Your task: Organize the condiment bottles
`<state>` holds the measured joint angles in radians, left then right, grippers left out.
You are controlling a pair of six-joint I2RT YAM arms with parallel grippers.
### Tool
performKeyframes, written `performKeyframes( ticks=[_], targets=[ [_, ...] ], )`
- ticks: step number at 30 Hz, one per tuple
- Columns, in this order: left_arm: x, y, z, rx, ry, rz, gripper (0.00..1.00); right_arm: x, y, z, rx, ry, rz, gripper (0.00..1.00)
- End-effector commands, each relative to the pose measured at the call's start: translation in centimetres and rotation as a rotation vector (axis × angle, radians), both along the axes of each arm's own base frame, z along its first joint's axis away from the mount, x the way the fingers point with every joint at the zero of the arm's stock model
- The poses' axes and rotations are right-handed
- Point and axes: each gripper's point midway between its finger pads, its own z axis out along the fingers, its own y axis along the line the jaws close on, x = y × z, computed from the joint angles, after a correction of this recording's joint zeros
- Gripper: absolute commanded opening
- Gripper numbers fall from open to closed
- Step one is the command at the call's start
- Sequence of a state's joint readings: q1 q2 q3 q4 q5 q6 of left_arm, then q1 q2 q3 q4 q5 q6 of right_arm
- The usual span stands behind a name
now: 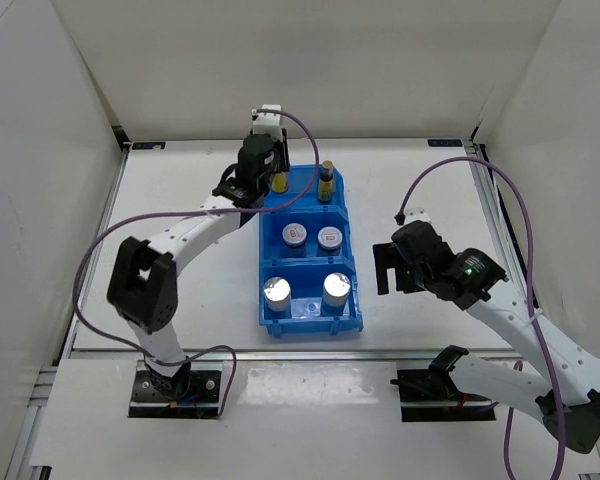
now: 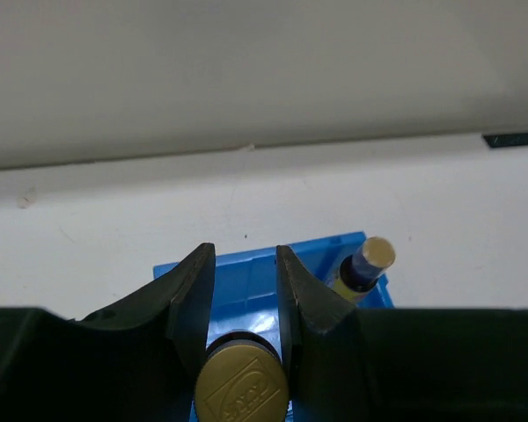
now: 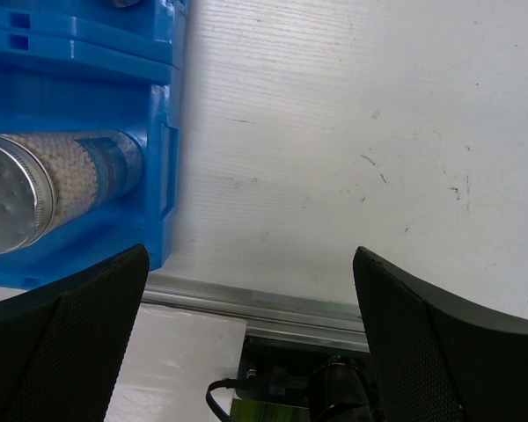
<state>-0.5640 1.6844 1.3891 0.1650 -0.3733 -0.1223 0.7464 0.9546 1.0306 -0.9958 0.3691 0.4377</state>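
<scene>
The amber bottle will go down next into the far compartment's empty side (image 1: 283,198) (image 2: 248,318) below my left gripper, which will let go of it there because another bottle stands opposite.
The blue bin (image 1: 308,318) holds the bottles. Two silver-topped cylinders (image 1: 277,291) (image 1: 337,287) stand in its near compartment, and one shows in the right wrist view (image 3: 70,180). Two white jars (image 1: 295,235) (image 1: 329,237) stand in the middle one. One amber gold-capped bottle (image 1: 325,180) stands at the far right; it also shows in the left wrist view (image 2: 365,264). My left gripper (image 1: 272,172) (image 2: 243,255) is shut on the second amber bottle (image 1: 278,182) (image 2: 242,382) over the far compartment's left side. My right gripper (image 1: 385,270) (image 3: 251,290) is open and empty, right of the bin.
White walls enclose the table on three sides. A metal rail (image 3: 273,308) runs along the near table edge below my right gripper. Purple cables arc above both arms. Bare table lies left and right of the bin (image 3: 163,132).
</scene>
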Motion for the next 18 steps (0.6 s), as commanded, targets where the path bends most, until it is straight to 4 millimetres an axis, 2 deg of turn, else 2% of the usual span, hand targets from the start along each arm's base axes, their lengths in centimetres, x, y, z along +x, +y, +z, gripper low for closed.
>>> performKeyframes(
  ticks=[1, 2, 3, 6, 7, 9, 10, 13, 16, 17, 18],
  targets=[
    [1.5, -2.0, 2.1, -0.074, -0.051, -0.088, 0.11, 0.5, -0.4, 0.4, 0.004, -0.036, -0.026, 1.00],
    [2.3, -1.7, 1.8, -0.075, -0.052, -0.076, 0.11, 0.4, -0.6, 0.3, -0.008, -0.035, -0.031, 1.00],
    [3.0, -2.1, -0.4, -0.055, -0.016, -0.075, 0.11, 0.4, -0.6, 0.3, -0.008, -0.035, -0.031, 1.00],
    [4.7, -1.5, -1.9, -0.064, -0.015, -0.052, 0.11, 0.4, -0.6, 0.3, -0.008, -0.035, -0.031, 1.00],
    [5.1, -2.0, -3.4, -0.054, 0.005, -0.062, 0.11, 0.4, -0.6, 0.3, -0.008, -0.035, -0.031, 1.00],
    [5.9, -2.0, -4.4, -0.065, 0.005, -0.063, 0.11, 0.4, -0.6, 0.1, -0.014, -0.028, -0.031, 1.00],
    [6.3, -2.2, -5.7, -0.059, 0.018, -0.062, 0.11, 0.4, -0.5, 0.1, -0.009, -0.027, -0.038, 1.00],
    [7.2, -2.2, -7.9, -0.060, 0.035, -0.052, 0.22, 0.5, -0.7, 0.1, -0.014, -0.032, -0.043, 1.00],
    [7.5, -2.3, -9.6, -0.047, 0.061, -0.051, 0.27, 0.5, -0.9, -0.1, -0.034, -0.025, -0.049, 1.00],
    [7.4, -2.3, -9.6, -0.057, 0.064, -0.050, 0.41, 0.6, -0.8, -0.3, -0.035, -0.016, -0.057, 1.00],
    [7.3, -2.3, -10.0, -0.053, 0.072, -0.049, 0.42, 0.6, -0.8, -0.3, -0.035, -0.016, -0.057, 1.00]
  ],
)
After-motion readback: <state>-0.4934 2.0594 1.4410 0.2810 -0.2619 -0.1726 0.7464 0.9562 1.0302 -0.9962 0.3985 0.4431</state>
